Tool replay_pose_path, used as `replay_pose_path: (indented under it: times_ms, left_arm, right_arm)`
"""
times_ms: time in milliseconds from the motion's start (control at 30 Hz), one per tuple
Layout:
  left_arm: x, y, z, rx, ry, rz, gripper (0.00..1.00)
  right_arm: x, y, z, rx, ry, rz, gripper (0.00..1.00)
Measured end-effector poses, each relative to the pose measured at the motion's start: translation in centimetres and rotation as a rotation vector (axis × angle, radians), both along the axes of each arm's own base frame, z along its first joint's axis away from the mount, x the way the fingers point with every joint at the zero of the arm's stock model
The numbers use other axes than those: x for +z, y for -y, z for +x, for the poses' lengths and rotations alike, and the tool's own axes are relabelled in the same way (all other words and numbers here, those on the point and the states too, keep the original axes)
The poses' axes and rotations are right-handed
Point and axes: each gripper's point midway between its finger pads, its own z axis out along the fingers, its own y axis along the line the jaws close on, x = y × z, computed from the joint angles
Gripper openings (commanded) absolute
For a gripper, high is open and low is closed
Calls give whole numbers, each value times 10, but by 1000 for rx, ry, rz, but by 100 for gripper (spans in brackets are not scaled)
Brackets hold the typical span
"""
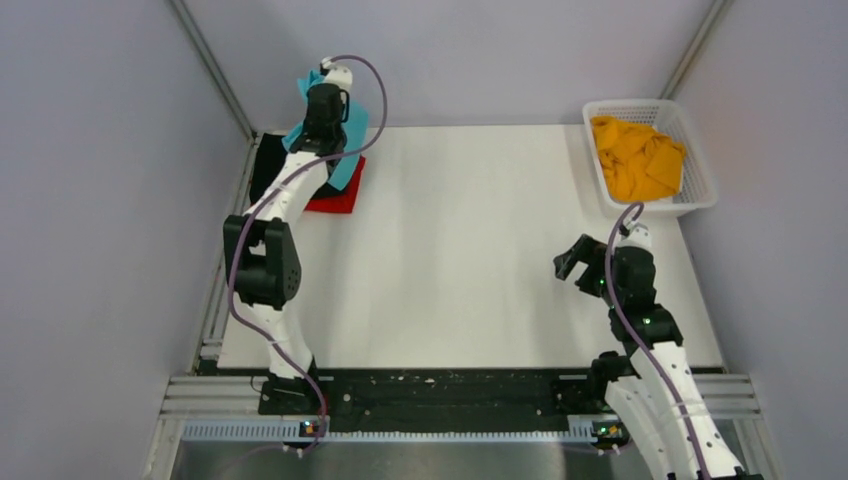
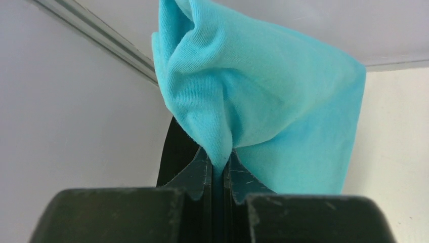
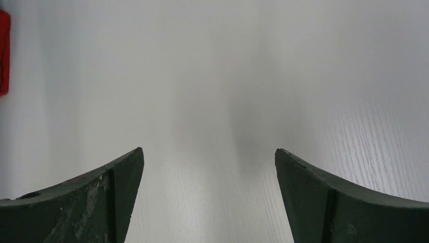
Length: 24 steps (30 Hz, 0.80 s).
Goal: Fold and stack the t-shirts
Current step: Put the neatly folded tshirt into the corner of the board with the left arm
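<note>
I will move my left gripper to the left in the top view and down over the black t-shirt's dark strip (image 1: pixel 267 163) (image 2: pixel 175 147) next. I will release the turquoise t-shirt there because that side is uncovered.
My left gripper (image 1: pixel 320 85) is shut on the turquoise t-shirt (image 1: pixel 348 150) and holds it up over the far left corner of the table. In the left wrist view the cloth (image 2: pixel 263 101) bunches between my closed fingers (image 2: pixel 200 172) and hangs down. Under it lie the red t-shirt (image 1: pixel 338 198) and the black t-shirt (image 1: pixel 266 165), stacked flat; the black one shows as a dark strip (image 2: pixel 177 147). The orange-yellow t-shirt (image 1: pixel 637 158) lies crumpled in the basket. My right gripper (image 1: pixel 572 262) is open and empty above bare table (image 3: pixel 210 157). A red edge (image 3: pixel 4 50) shows far left.
The white mesh basket (image 1: pixel 700 175) stands at the far right corner. The white table (image 1: pixel 470 260) is bounded by grey walls and metal rails. A black strip runs along the near edge by the arm bases.
</note>
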Motion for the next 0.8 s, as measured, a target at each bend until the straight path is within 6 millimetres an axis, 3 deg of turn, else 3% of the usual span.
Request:
replay_pose_path:
  times_ms: [100, 367, 400, 433, 500, 533, 567, 800]
  left_arm:
    - [-9, -17, 7, 14, -7, -27, 0]
    - [-69, -74, 38, 49, -70, -139, 0]
    - [-75, -83, 42, 64, -81, -146, 5]
    - [-80, -89, 46, 74, -85, -153, 18]
    - [-92, -102, 50, 100, -102, -161, 60]
    - [-96, -107, 49, 109, -111, -162, 89]
    - [-100, -113, 48, 122, -116, -172, 98]
    - [-93, -130, 44, 176, -74, -224, 99]
  right_arm:
    - [-6, 1, -2, -3, -28, -4, 99]
    - [-18, 9, -10, -37, -125, -37, 99]
    - [-17, 10, -10, -43, -127, -41, 99]
    - [-16, 11, -10, -47, -125, -44, 99]
    - [-14, 14, -10, -62, -128, -53, 99]
    - [-14, 16, -11, -69, -134, -60, 99]
    - [-14, 17, -11, -77, -138, -65, 99]
    - [-8, 23, -9, -101, -158, -86, 99]
